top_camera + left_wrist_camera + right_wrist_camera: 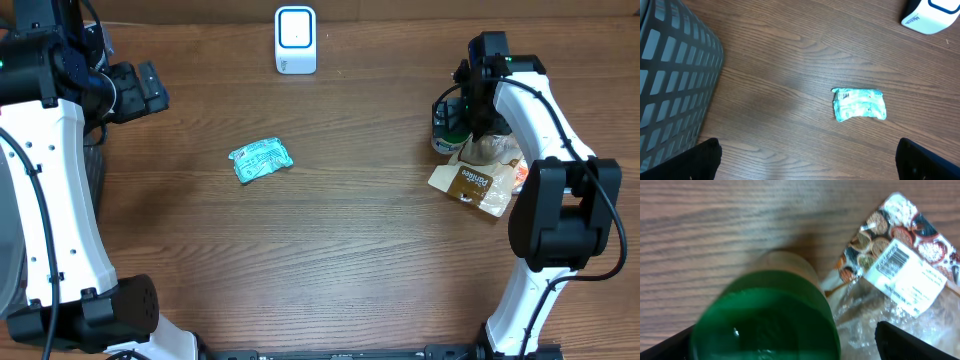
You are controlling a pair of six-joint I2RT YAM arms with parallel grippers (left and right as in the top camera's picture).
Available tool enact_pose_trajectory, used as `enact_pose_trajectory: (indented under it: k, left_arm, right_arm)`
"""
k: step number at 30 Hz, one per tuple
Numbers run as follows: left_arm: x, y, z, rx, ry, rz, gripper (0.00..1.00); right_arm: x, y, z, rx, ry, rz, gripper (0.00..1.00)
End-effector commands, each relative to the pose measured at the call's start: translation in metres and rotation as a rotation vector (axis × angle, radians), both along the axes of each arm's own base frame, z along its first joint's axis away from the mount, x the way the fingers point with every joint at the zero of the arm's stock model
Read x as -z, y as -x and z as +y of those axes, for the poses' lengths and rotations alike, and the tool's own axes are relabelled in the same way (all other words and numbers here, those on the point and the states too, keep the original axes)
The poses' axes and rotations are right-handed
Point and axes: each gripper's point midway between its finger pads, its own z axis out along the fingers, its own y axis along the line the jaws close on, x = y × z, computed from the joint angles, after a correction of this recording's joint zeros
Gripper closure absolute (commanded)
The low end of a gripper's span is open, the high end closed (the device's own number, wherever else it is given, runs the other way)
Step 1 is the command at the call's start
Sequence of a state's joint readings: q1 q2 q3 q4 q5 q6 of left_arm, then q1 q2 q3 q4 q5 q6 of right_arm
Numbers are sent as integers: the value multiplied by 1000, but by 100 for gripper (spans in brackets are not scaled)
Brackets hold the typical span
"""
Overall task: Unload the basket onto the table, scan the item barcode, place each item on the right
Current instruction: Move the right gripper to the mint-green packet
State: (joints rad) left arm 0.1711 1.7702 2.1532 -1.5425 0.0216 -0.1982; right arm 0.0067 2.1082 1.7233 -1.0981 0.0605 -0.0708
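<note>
My right gripper lifts off the jar next, then moves down onto the teal packet's jar-side end (279, 154).
A small green-lidded jar (447, 135) stands at the right of the table. My right gripper (465, 125) hangs just over it. In the right wrist view the green lid (765, 325) sits between the spread fingers, with a gap to the right finger (910, 340); the gripper (785, 330) is open. A clear snack bag (478, 178) lies against the jar, and its white label (910, 280) shows a barcode. A teal packet (261, 160) lies flat mid-table, seen also in the left wrist view (860, 104). My left gripper (150, 88) is far left, open and empty (807, 147).
The white scanner (295, 40) stands at the table's far edge; its corner (932, 12) shows in the left wrist view. A grey mesh basket (670, 75) sits by the left arm. Brown wood lies between the packet and the jar.
</note>
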Motion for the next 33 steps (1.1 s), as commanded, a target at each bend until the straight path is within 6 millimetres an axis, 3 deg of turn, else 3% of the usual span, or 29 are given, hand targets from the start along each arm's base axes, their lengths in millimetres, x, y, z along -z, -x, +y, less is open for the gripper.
enact_pose_trajectory:
  k: [1,4,10,14,16,19,23,29,33]
  left_arm:
    - [-2,-1,0,21,-13,-3,0]
    - [-2,-1,0,21,-12,-3,0]
    - [-2,-1,0,21,-12,-3,0]
    - [-2,-1,0,21,-12,-3,0]
    - [-2,-1,0,21,-12,-3,0]
    - [-2,-1,0,21,-12,-3,0]
    - [-2,-1,0,21,-12,-3,0]
    - [-2,-1,0,21,-12,-3,0]
    - [-2,-1,0,21,-12,-3,0]
  right_arm:
    - [-25,-10,-7,59,16,-55,0]
    - [-53,-16,1,102,-39,-89,0]
    - [-135,-34,47,129,-318,-225,0]
    - [-182,-36,109,0,-687,-258,0]
    - [-190,-35,140,-127,-790,-273,0]
    - [-176,-36,166,-180,-798,-257,0]
    - [-140,-28,214,-248,-792,-184,0]
    - [-74,-10,275,-295,-753,-77,16]
    - [-43,0,308,-338,-753,-28,21]
